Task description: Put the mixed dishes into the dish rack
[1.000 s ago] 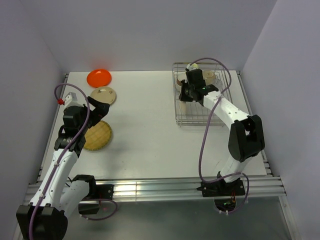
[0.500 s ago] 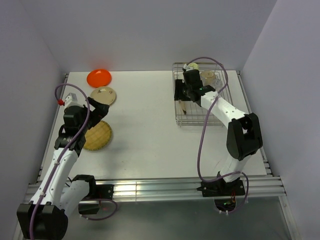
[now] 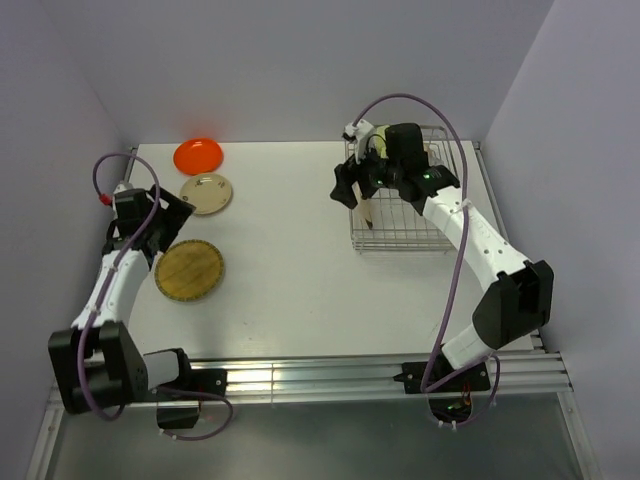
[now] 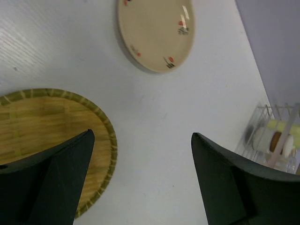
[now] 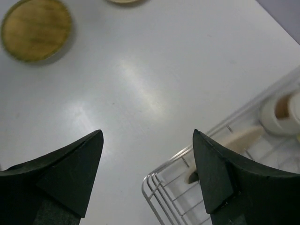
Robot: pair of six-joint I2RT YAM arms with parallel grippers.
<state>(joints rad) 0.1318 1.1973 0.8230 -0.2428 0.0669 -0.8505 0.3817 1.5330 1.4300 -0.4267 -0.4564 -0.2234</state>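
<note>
The plate lies flat on the tabletop, still outside the dish rack [image 3: 405, 247]. My left gripper will go down next and reach outward onto the cream plate's near rim [image 3: 188, 203].
The dish rack [image 3: 405, 247] stands at the back right, and a tan plate [image 3: 368, 212] stands on edge inside its left end. My right gripper [image 3: 347, 185] hovers open just left of the rack, holding nothing; its wrist view shows the rack's corner [image 5: 164, 183] and the tan plate [image 5: 234, 140] below the open right gripper [image 5: 147, 131]. At the left lie the orange plate [image 3: 197, 155], the cream plate [image 3: 206, 192] and the woven plate [image 3: 189, 270]. My left gripper [image 3: 170, 205] hangs open and empty between those two, with the woven plate [image 4: 37, 126] under its left finger.
A pale yellow-green mug [image 4: 277, 125] and a cream round dish [image 5: 281, 112] sit in the rack's far part. Walls close in the table on the left, back and right. The arm bases and a metal rail [image 3: 320, 375] line the near edge.
My right gripper opened, let go of the tan plate in the rack and rose out to the left. My left arm drew back from over the woven plate toward the left wall.
</note>
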